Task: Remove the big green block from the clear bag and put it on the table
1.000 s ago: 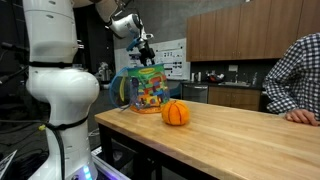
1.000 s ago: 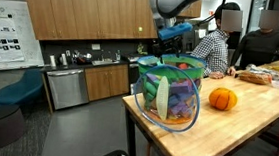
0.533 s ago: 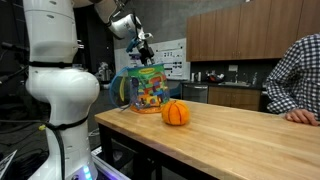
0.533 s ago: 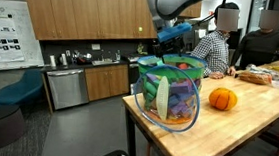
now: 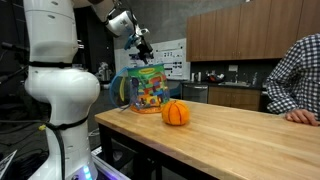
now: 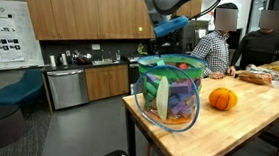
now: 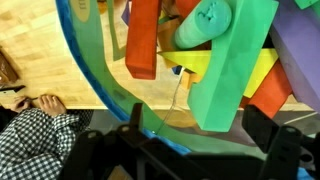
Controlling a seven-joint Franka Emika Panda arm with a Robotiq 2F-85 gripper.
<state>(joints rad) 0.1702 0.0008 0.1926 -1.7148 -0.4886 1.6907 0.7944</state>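
Observation:
My gripper moves down into the clear bag's opening next, onto the near end of the big green block.
The clear bag (image 5: 148,86) with blue-green trim stands near the end of the light-wood table (image 5: 245,140), full of coloured blocks; it also shows in an exterior view (image 6: 169,90). My gripper (image 5: 143,46) hangs just above the bag's opening, as an exterior view (image 6: 169,30) also shows. In the wrist view the big green block (image 7: 238,62) lies tilted among the other blocks inside the bag. My gripper (image 7: 200,125) is open, its jaws standing wide apart on either side of the block's lower end, not touching it.
An orange pumpkin (image 5: 176,112) sits on the table beside the bag, also in an exterior view (image 6: 222,98). A person in a checked shirt (image 5: 298,78) sits at the table's far side. Kitchen cabinets and a dishwasher (image 6: 67,86) stand behind.
My gripper has risen a little above the bag's opening. The bag and pumpkin have not moved.

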